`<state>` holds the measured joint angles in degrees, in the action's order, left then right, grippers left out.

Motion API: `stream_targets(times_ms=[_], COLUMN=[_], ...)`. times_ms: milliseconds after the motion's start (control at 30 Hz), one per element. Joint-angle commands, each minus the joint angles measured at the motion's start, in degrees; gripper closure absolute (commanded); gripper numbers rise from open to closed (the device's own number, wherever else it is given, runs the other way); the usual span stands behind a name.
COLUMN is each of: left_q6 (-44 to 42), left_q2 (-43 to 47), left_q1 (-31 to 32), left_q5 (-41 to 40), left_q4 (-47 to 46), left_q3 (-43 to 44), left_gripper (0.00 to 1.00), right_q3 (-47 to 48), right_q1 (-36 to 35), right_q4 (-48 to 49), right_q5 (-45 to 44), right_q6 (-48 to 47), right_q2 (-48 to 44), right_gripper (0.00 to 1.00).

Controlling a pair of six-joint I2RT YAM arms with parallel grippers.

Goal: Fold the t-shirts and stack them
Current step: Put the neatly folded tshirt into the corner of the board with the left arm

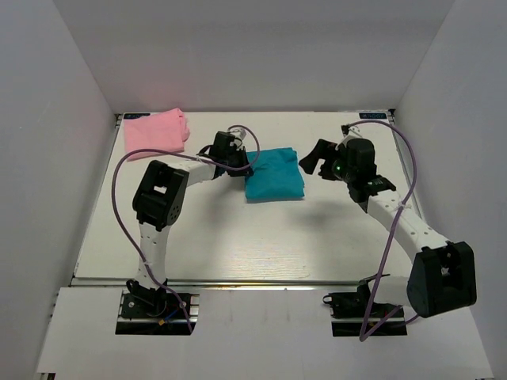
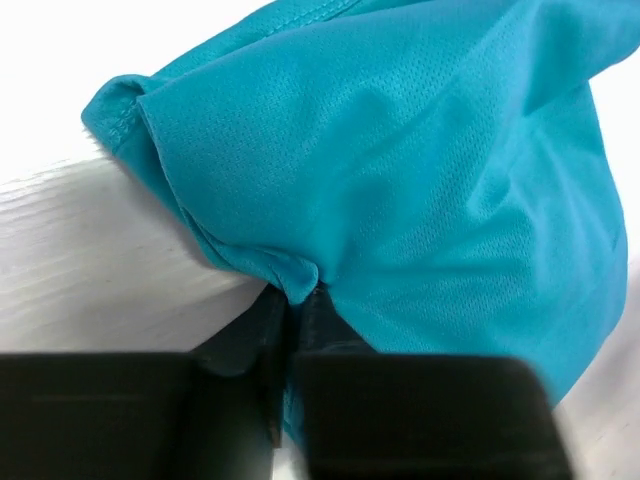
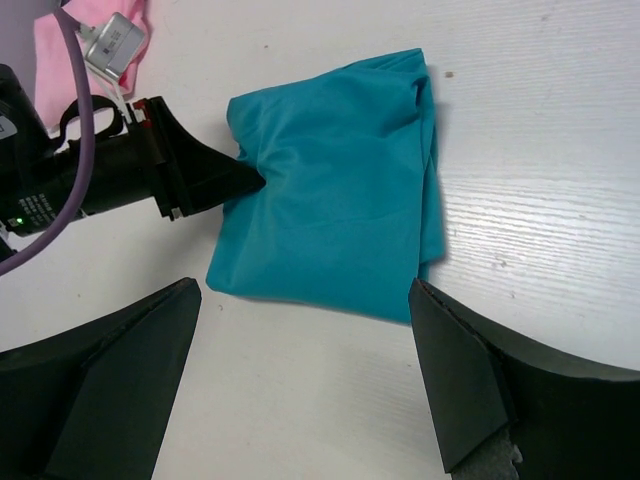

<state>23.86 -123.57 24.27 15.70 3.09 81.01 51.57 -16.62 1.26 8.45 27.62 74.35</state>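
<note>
The folded pink t-shirt (image 1: 156, 131) is to the left of my left gripper in the top view. So next my left gripper needs to lift, carry the teal shirt onto it and let go.
A folded teal t-shirt (image 1: 274, 174) lies on the white table (image 1: 238, 237) at mid-back. It also shows in the right wrist view (image 3: 335, 190) and fills the left wrist view (image 2: 400, 170). My left gripper (image 1: 244, 165) is shut on the teal shirt's left edge, cloth pinched between the fingers (image 2: 320, 315). It shows in the right wrist view too (image 3: 245, 182). My right gripper (image 1: 310, 161) is open and empty, hovering just right of the shirt, its fingertips (image 3: 435, 310) wide apart. A folded pink t-shirt (image 1: 156, 131) lies at the back left corner.
White walls enclose the table on the left, right and back. The pink shirt's corner shows in the right wrist view (image 3: 70, 30). A purple cable (image 1: 119, 190) loops along the left arm. Bare table lies in front of the teal shirt.
</note>
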Motion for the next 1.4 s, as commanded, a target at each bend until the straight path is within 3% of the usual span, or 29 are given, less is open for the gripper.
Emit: stream_targets(times_ms=[0, 33, 200, 500, 667, 967, 1367], left_q6=[-1.53, -2.23, -7.15, -22.85, -26.05, -32.28, -40.29], left_q2=[-2.99, -2.30, 1.74, 6.50, 2.64, -3.70, -5.81], left_q1=[1.22, 1.22, 1.22, -0.72, -1.95, -7.05, -17.76], left_q5=[-2.70, -2.70, -4.01, -8.59, -10.17, -5.17, -1.47], left_q4=[5.52, 5.52, 5.52, 17.46, 24.84, 34.88, 37.07], left_q3=[-1.65, -1.65, -1.12, 12.74, 24.17, 46.32, 52.93], left_gripper=[0.90, 1.00, 1.00, 1.00, 1.00, 1.00, 1.00], right_q3=[-1.38, -1.56, -2.26, -1.74, -0.77, 1.07, 4.15], right_q1=[0.01, 0.18, 0.19, 0.28, 0.36, 0.36, 0.45], right_q4=[-1.08, -1.17, -4.41, -10.12, -14.08, -16.82, -16.64], right_q5=[-3.96, -4.23, -7.39, -16.35, -19.69, -26.98, -28.31], right_q6=[-0.81, -1.24, -3.53, -8.63, -9.95, -9.42, -8.54], right_q2=[-3.15, -4.03, -5.96, -6.85, -7.73, -8.78, -5.62], right_gripper=[0.10, 0.10, 0.10, 0.10, 0.10, 0.10, 0.10])
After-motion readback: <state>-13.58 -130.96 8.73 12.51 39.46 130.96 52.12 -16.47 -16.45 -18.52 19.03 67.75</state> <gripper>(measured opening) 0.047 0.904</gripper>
